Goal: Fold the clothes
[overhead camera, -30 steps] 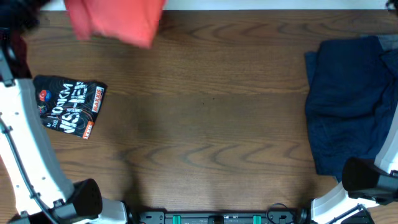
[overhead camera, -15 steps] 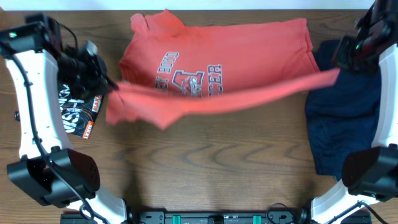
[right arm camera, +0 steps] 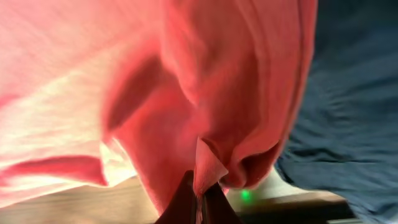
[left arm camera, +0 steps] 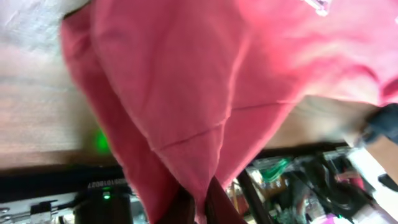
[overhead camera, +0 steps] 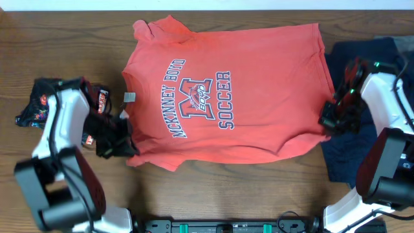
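The left gripper lifts the shirt's pinched corner outward to the white collar tag next and releases it beside that tag (overhead camera: 132, 98), as the shirt's near side lies unfolded.
The coral-red T-shirt (overhead camera: 220, 97) lies spread on the table with its navy "McKinney Boyd Soccer" lettering facing up, collar toward the left. My left gripper (overhead camera: 119, 144) is shut on the shirt's front-left corner; its wrist view shows red cloth (left arm camera: 205, 93) pinched between the fingers (left arm camera: 200, 208). My right gripper (overhead camera: 331, 120) is shut on the shirt's right edge, beside the navy garments; its wrist view shows a red fold (right arm camera: 211, 106) clamped between the fingers (right arm camera: 199, 198).
A pile of dark navy garments (overhead camera: 372, 110) lies at the right, also in the right wrist view (right arm camera: 348, 106). A small black shirt with white and orange print (overhead camera: 45, 107) lies at the left, partly under my left arm.
The red shirt was swung from the far left edge across the table and now lies flat with its print up. Both grippers came down toward the front, still holding it.
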`<state>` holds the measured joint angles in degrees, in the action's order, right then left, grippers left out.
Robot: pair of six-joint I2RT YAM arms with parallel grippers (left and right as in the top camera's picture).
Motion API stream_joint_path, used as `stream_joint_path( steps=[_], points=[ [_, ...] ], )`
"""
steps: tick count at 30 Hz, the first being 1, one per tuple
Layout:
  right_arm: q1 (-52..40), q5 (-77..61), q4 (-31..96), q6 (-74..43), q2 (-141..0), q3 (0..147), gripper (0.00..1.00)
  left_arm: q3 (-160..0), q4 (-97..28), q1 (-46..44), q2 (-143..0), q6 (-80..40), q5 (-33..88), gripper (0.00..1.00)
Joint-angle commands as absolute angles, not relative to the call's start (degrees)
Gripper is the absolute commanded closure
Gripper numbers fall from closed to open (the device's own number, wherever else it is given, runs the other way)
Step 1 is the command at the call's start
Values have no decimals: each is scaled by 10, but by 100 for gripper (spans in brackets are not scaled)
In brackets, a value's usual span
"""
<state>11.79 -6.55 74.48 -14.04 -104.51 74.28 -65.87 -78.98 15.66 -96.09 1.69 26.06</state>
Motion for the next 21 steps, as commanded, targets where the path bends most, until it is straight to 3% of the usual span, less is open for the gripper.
stream_joint_path(
  steps=[1,10,21],
  points=[
    [128,-84,726,-158,-990,698,99,-628,-778,167,-896,-12,224,94],
    [140,-21,708,-203,-859,663,99,-600,-780,203,-752,-21,224,94],
    [138,-22,609,-201,-881,662,99,-600,-601,217,-745,-123,245,94]
  ],
)
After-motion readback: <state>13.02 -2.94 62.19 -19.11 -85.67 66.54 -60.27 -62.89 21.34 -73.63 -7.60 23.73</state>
